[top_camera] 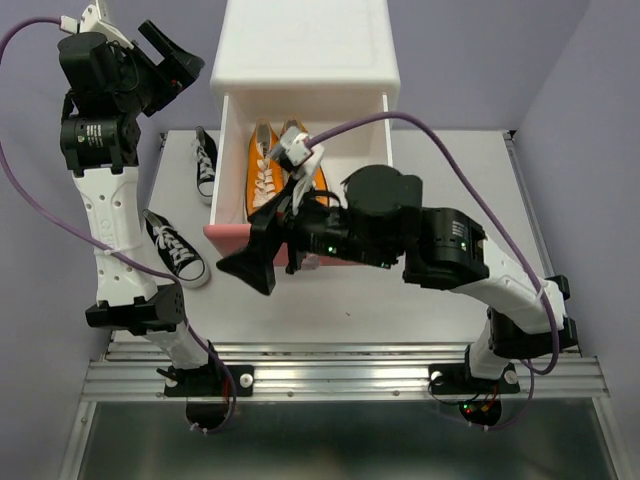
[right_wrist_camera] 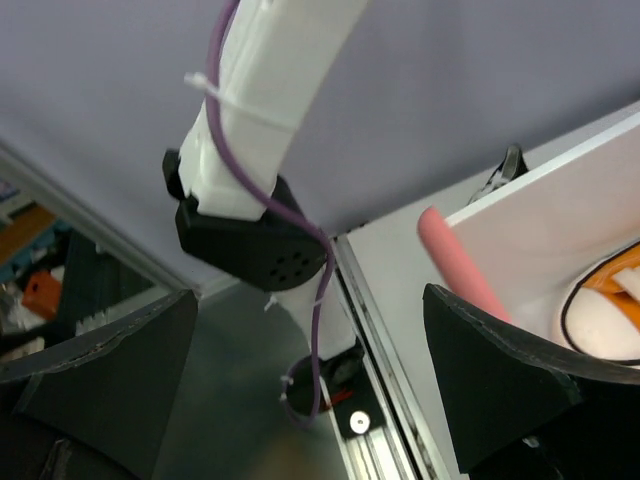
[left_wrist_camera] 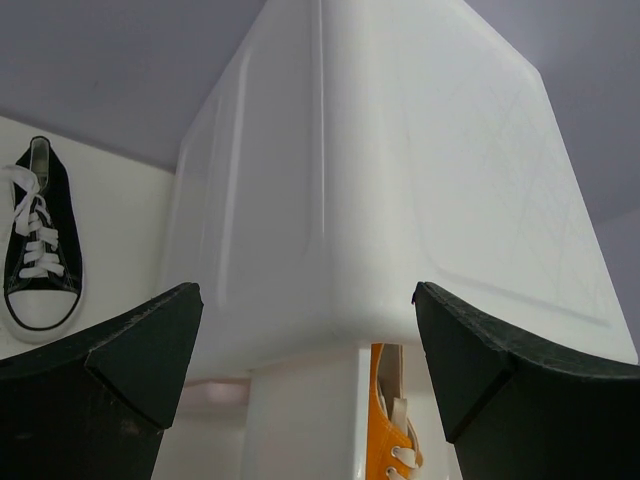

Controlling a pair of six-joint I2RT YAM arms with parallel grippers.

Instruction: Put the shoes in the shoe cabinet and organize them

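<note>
Both orange shoes are inside, so my right gripper should next turn and go down to its right in the top view, toward the pink drawer knob (top_camera: 307, 262) below.
The white shoe cabinet (top_camera: 300, 45) stands at the back of the table with its upper drawer pulled out. Two orange shoes (top_camera: 265, 172) lie side by side inside that drawer, behind its pink front (top_camera: 225, 236). Two black shoes lie on the table left of the drawer, one further back (top_camera: 205, 160) and one nearer (top_camera: 176, 250). My left gripper (top_camera: 170, 60) is raised beside the cabinet's top left corner, open and empty. It looks down on the cabinet (left_wrist_camera: 400, 200), a black shoe (left_wrist_camera: 40, 250) and an orange shoe (left_wrist_camera: 390, 440). My right gripper (top_camera: 255, 245) hangs open and empty over the drawer's front left corner (right_wrist_camera: 465, 275).
The table is white with purple walls around it. A metal rail (top_camera: 340, 370) runs along the near edge by the arm bases. In the right wrist view the left arm's base (right_wrist_camera: 250, 225) and its purple cable (right_wrist_camera: 320, 300) show.
</note>
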